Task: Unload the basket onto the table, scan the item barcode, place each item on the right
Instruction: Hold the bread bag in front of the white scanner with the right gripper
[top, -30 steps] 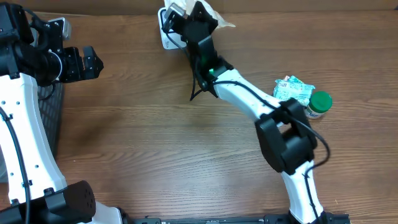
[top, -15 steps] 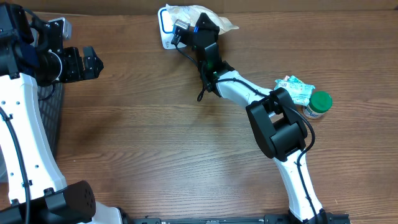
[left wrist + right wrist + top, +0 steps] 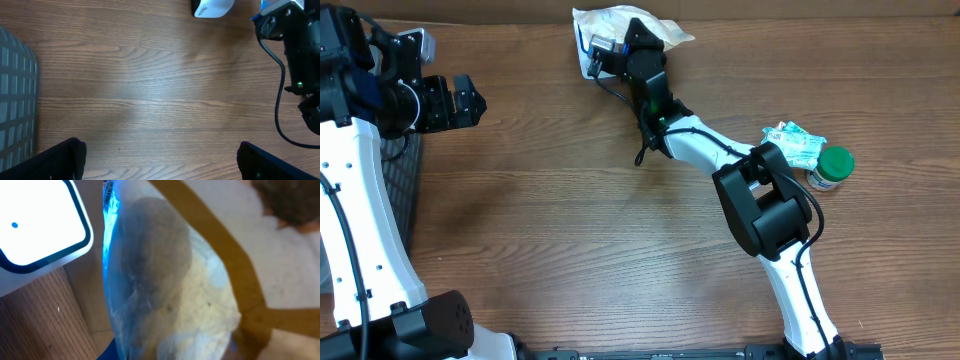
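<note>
Next I should swing my right gripper back and over the green-white packet (image 3: 793, 146) to release the bag (image 3: 620, 20), since that packet lies to the gripper's right in the overhead view.
The item is a printed white-and-brown bread bag (image 3: 620, 20), held at the table's far edge by my right gripper (image 3: 625, 45), which is shut on it. In the right wrist view the bag (image 3: 165, 280) fills most of the frame and hides the fingers. The white scanner (image 3: 35, 230) glows beside it at upper left, and the bag partly covers the scanner (image 3: 583, 62) from overhead. My left gripper (image 3: 470, 100) hovers open at the far left, with its dark fingertips (image 3: 60, 160) wide apart over bare wood and nothing between them.
A green-lidded jar (image 3: 832, 167) and a green-white packet (image 3: 792, 145) lie at the right. A dark mesh basket (image 3: 405, 190) stands at the left edge. The right arm's black wrist and cable (image 3: 295, 60) show at the right of the left wrist view.
My right gripper has swung the bag leftward, so it now lies over the scanner's top. The left arm has not moved.
</note>
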